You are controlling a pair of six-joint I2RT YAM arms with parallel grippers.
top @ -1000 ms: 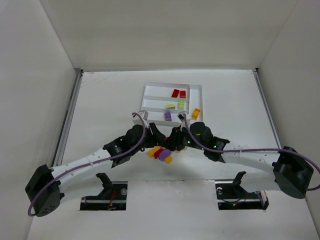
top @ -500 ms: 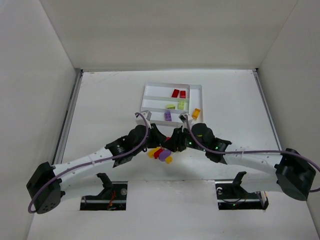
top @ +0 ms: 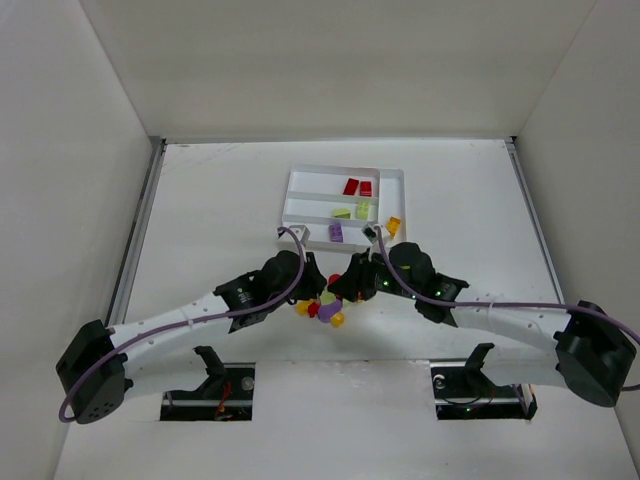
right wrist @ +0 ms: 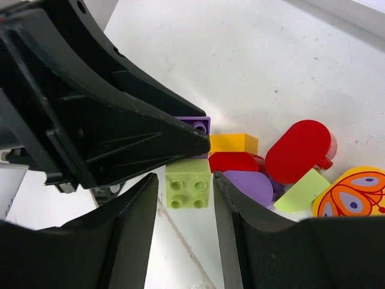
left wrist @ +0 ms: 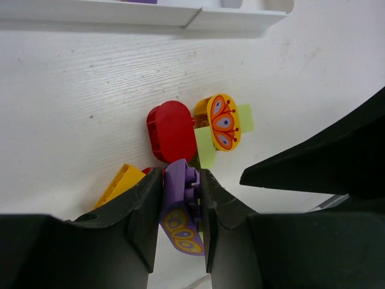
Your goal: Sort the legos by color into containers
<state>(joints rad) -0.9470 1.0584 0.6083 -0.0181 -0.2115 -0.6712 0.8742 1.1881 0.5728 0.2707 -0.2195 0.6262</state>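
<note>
Next, my left gripper lifts outward over the tray's near section (top: 318, 232) and lowers to release the purple brick beside the matching purple one.
Loose legos lie in a pile (top: 325, 308) on the table just in front of the white tray (top: 292, 172). My left gripper (left wrist: 180, 174) is shut on a purple brick (left wrist: 180, 208) with yellow ovals, at the pile's near side. My right gripper (right wrist: 186, 180) is open, its fingers on either side of a lime square brick (right wrist: 187, 185), with gaps showing. The two grippers (top: 312, 290) (top: 347, 288) nearly touch over the pile. The tray holds red bricks (top: 357, 187), lime bricks (top: 352, 211), a purple brick (top: 335, 232) and an orange brick (top: 393, 225).
In the pile lie a red rounded brick (left wrist: 171, 129), an orange butterfly brick (left wrist: 221, 120), a lime piece (left wrist: 207, 147) and an orange-yellow brick (left wrist: 123, 180). The tray's near wall (left wrist: 120, 15) is just beyond. White walls enclose the table.
Both grippers have moved only slightly, drawing a little apart over the pile. The pile's bricks have stayed in place.
</note>
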